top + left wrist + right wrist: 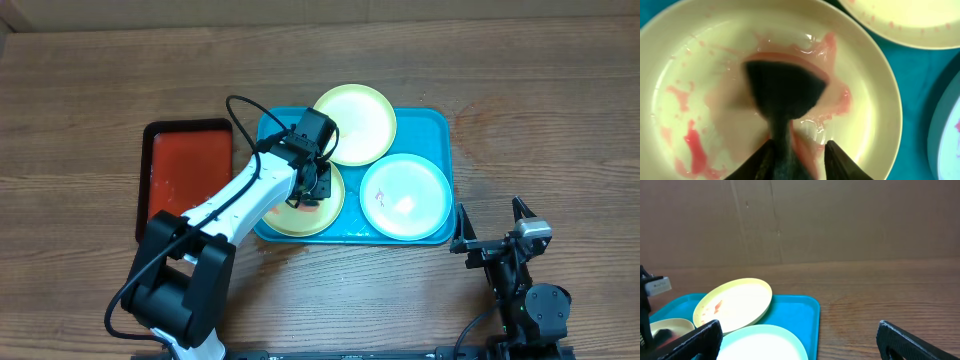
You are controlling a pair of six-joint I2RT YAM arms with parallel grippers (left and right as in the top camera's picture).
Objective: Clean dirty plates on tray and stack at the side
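Note:
The right gripper will next swing to the left in the overhead view, go past the mint-green plate (405,196) to the sponge plate's facing rim (342,192), and tilt down.
A yellow-green plate (285,218) (870,90) with pink-red smears lies at the front left of the light-blue tray (430,125) (920,70). My left gripper (315,185) (801,146) hovers right over it, open. A dark sponge (782,90) stands on the plate between its fingers, against the left one and a little apart from the right one. A second yellow-green plate (355,123) (735,305) leans at the tray's back. The mint-green plate (405,196) (765,342) lies at the front right. My right gripper (490,212) (799,330) stands open and empty, right of the tray.
A smaller red tray with a black rim (190,165) lies left of the blue tray, under my left arm. Bare wooden table (540,100) surrounds both trays. A brown cardboard wall (840,220) closes the far side.

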